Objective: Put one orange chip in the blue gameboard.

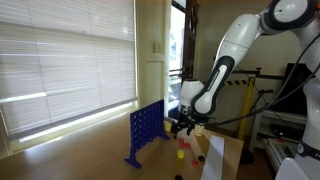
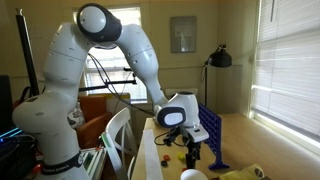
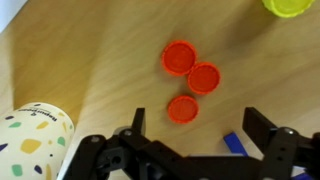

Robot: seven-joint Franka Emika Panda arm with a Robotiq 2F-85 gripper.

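Observation:
The gripper will go down and shift slightly to the side, since the round red disc nearest the fingers is below, a little off the line between the open fingers in the wrist view.
The yellow chip [image 3: 288, 6], a bright disc, lies at the top right edge of the wrist view, cut off by the frame. The blue gameboard [image 1: 145, 132] stands upright on the wooden table and shows in both exterior views [image 2: 210, 125]. My gripper [image 3: 195, 125] is open and empty. It hovers above the table beside the board [image 1: 183, 127], and the yellow chip lies well beyond its fingers. A small blue piece [image 3: 232, 143] shows between the fingers; I cannot tell what it belongs to.
Three red discs [image 3: 190, 80] lie close together on the table just ahead of the fingers. A patterned paper cup [image 3: 35, 140] stands at the lower left of the wrist view. A floor lamp [image 2: 220, 60] and window blinds [image 1: 60, 60] are behind.

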